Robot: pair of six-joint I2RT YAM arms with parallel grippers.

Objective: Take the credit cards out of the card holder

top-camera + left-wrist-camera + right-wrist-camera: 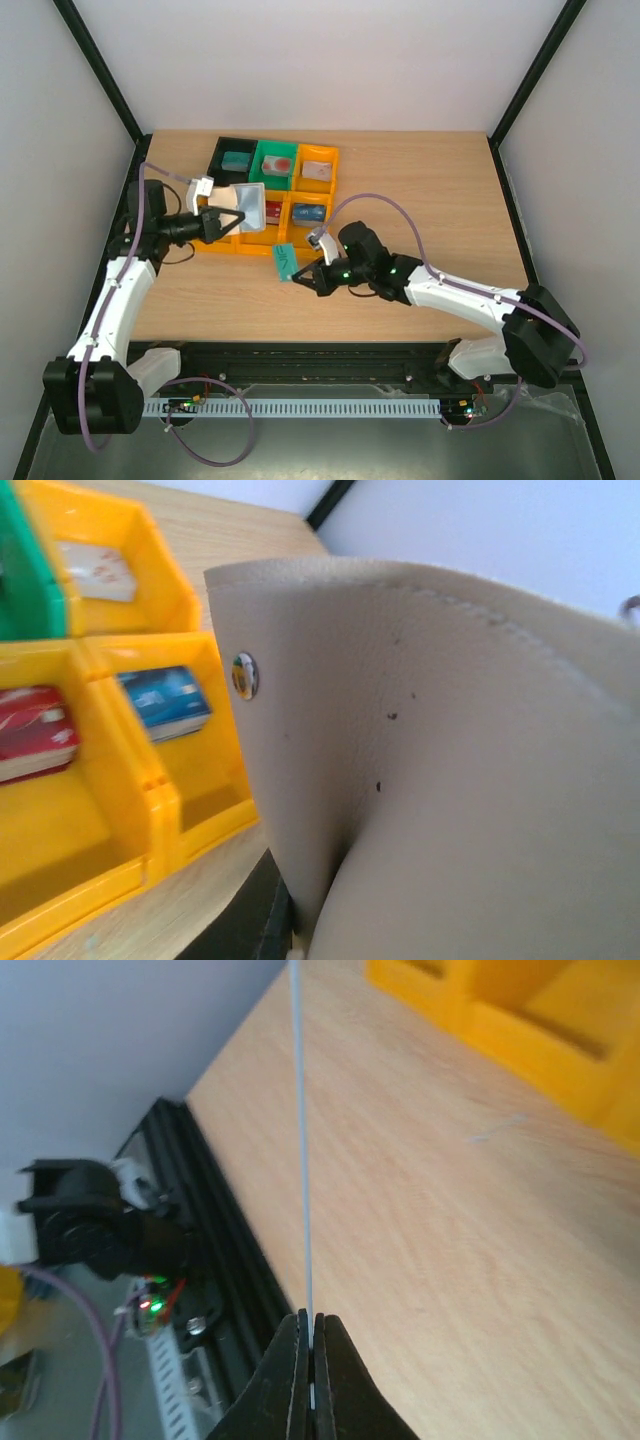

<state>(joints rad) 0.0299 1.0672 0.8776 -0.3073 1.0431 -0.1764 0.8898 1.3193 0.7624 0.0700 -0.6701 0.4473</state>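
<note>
The tabletop in front of the bins is empty. My left gripper should next move back off the bins and down to release the card holder (pixel 247 208) there.
The tan-beige card holder (pixel 247 208) is pinched in my left gripper (pixel 232 220) and held over the left end of the bins. In the left wrist view its outside (pixel 450 740) fills most of the frame, a metal snap (pixel 244 675) shows near its edge, and one dark finger (pixel 240 920) sits at its lower fold. A teal credit card (pixel 284 262) hangs just in front of the bins, with my right gripper (pixel 304 272) shut on it. The right wrist view has that card (pixel 303 1160) edge-on as a thin pale line rising from the closed gripper (pixel 313 1350).
A block of bins stands at the back left of the table (pixel 420 190): black (pixel 234 158), green (pixel 275 160) and orange (pixel 318 166), with orange ones in front. Cards lie in them, among them a red one (pixel 35 730) and a blue one (pixel 165 700). The table's front rail (pixel 215 1220) is on the left in the right wrist view.
</note>
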